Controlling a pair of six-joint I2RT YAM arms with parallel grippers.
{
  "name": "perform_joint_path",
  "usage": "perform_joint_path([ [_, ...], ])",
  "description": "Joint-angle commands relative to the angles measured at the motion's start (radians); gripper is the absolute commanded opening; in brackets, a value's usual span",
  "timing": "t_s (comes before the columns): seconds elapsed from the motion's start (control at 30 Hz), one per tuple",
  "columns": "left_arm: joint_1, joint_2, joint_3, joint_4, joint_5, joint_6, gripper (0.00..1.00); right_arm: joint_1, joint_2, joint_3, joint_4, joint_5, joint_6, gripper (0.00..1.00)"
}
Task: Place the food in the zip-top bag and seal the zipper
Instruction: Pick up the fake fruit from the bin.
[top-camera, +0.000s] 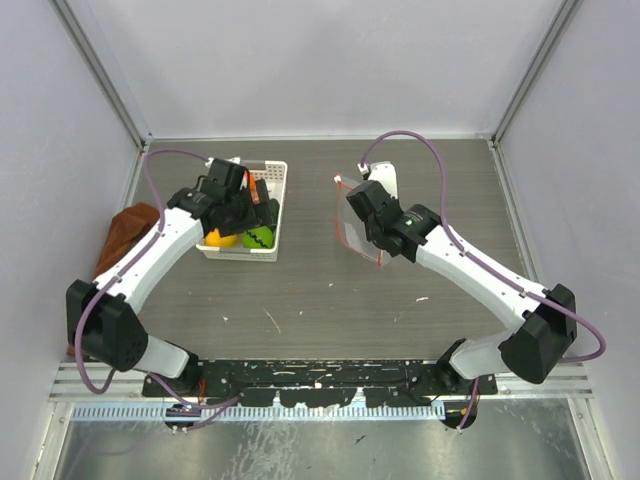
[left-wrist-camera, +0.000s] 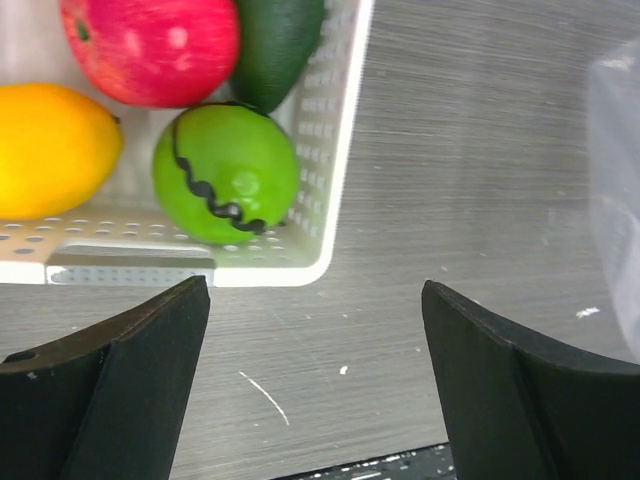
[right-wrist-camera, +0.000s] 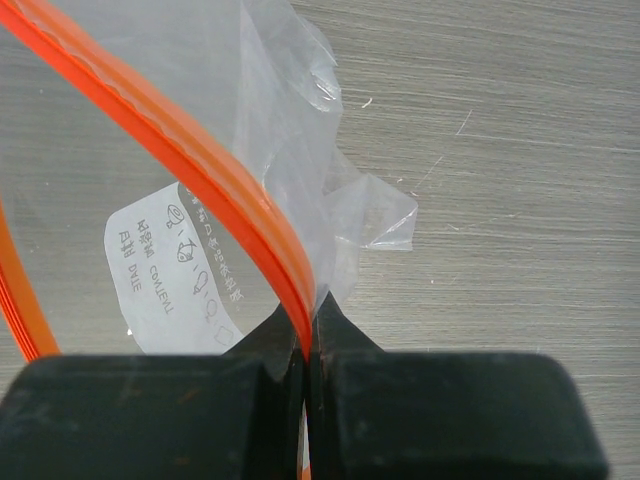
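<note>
I should next move my left gripper down and to the left in the wrist view, with its open fingers on both sides of the bright green fruit (top-camera: 258, 238) (left-wrist-camera: 227, 174), which is the closest to them.
The food lies in a white slotted basket (top-camera: 278, 205): a bright green fruit (left-wrist-camera: 226, 172), a yellow one (left-wrist-camera: 52, 148), a magenta-red one (left-wrist-camera: 150, 45) and a dark green one (left-wrist-camera: 277, 40). My left gripper (left-wrist-camera: 315, 375) is open and empty, over the basket's near right corner (top-camera: 240, 212). My right gripper (right-wrist-camera: 308, 345) is shut on the orange zipper strip (right-wrist-camera: 215, 190) of the clear zip-top bag (right-wrist-camera: 190, 120) and holds its mouth open above the table (top-camera: 358, 225). The bag looks empty.
A brownish cloth-like lump (top-camera: 128, 232) lies at the table's left edge. The bag's edge shows at the right of the left wrist view (left-wrist-camera: 615, 190). Walls close in the table on three sides.
</note>
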Motion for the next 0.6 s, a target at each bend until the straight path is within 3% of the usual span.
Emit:
perform_joint_path([
  [0.0,0.021,0.074,0.039,-0.031,-0.082,0.048,0.91,0.012,0.010,0.053,0.018,0.046,0.013,0.00],
  [0.33,0.032,0.260,0.100,-0.040,-0.110,0.050,1.00,0.027,0.032,0.065,0.013,0.064,0.011,0.00],
  [0.57,0.033,0.338,0.106,-0.029,-0.063,0.040,0.99,0.031,0.044,0.066,0.022,0.060,0.007,0.00],
])
